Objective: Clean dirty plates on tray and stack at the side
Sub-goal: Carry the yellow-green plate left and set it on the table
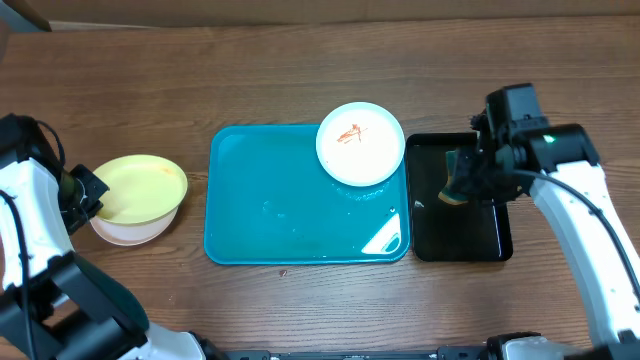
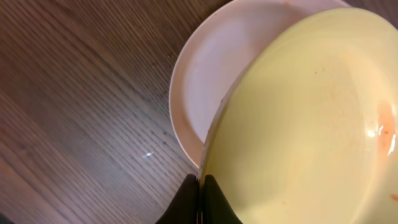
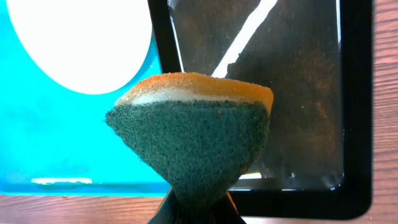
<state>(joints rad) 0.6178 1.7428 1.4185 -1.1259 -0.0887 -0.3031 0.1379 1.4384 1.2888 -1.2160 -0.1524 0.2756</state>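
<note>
I need to lower my left gripper next, then set the yellow-green plate [image 1: 140,187] down flat on the pale pink plate.
The turquoise tray [image 1: 290,215] lies mid-table. One white plate [image 1: 360,143] with orange-red smears sits on its far right corner; it also shows in the right wrist view [image 3: 74,43]. Left of the tray, the pale yellow-green plate [image 1: 140,187] lies tilted on a pale pink plate [image 1: 130,232]. My left gripper [image 2: 200,186] is shut on the yellow-green plate's [image 2: 298,124] rim, over the pale pink plate [image 2: 211,68]. My right gripper [image 3: 199,208] is shut on a green and orange sponge [image 3: 193,137], held above the black tray [image 1: 470,235].
The narrow black tray [image 3: 298,74] sits right beside the turquoise tray's [image 3: 74,143] right edge. Bare brown wooden table [image 1: 300,70] lies around both trays. The right arm [image 1: 580,200] reaches in from the right side.
</note>
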